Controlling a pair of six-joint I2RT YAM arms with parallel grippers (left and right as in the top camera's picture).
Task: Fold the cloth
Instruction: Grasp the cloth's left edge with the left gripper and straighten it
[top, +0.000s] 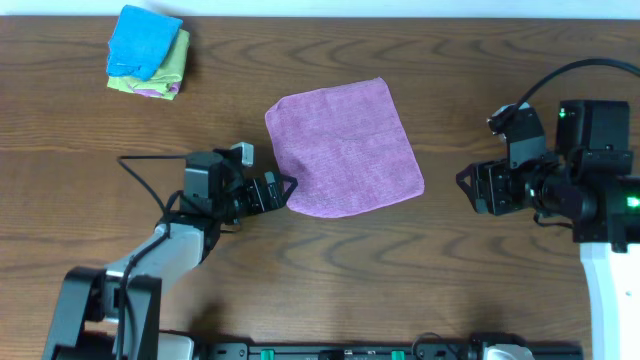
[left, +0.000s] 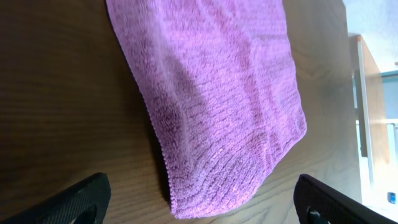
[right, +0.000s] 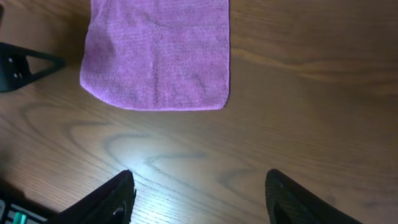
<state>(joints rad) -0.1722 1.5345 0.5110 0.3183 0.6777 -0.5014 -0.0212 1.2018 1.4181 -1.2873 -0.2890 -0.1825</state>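
The left gripper goes down and to the right in the overhead view next, onto the cloth's near corner (top: 296, 206) (left: 183, 206), because that corner still lies untouched on the table, below the gripper's spread fingers.
The cloth (top: 345, 148), a plain lilac square, lies flat and slightly turned in the middle of the wooden table. My left gripper (top: 288, 188) is at its near left corner, low over the table, fingers open. In the left wrist view that corner of the cloth (left: 217, 93) points down between the two wide-spread fingertips of the left gripper (left: 205, 208), untouched by either. My right gripper (top: 462, 186) stands open a short way right of the cloth's near right corner. The right wrist view has the cloth (right: 158, 53) ahead and bare wood between the right gripper (right: 199, 199) fingers.
A stack of folded cloths (top: 148, 50), bright blue over light green, sits at the far left corner. The far table edge (left: 356, 93) shows past the cloth in the left wrist view. Black base hardware (top: 350, 350) lines the near edge.
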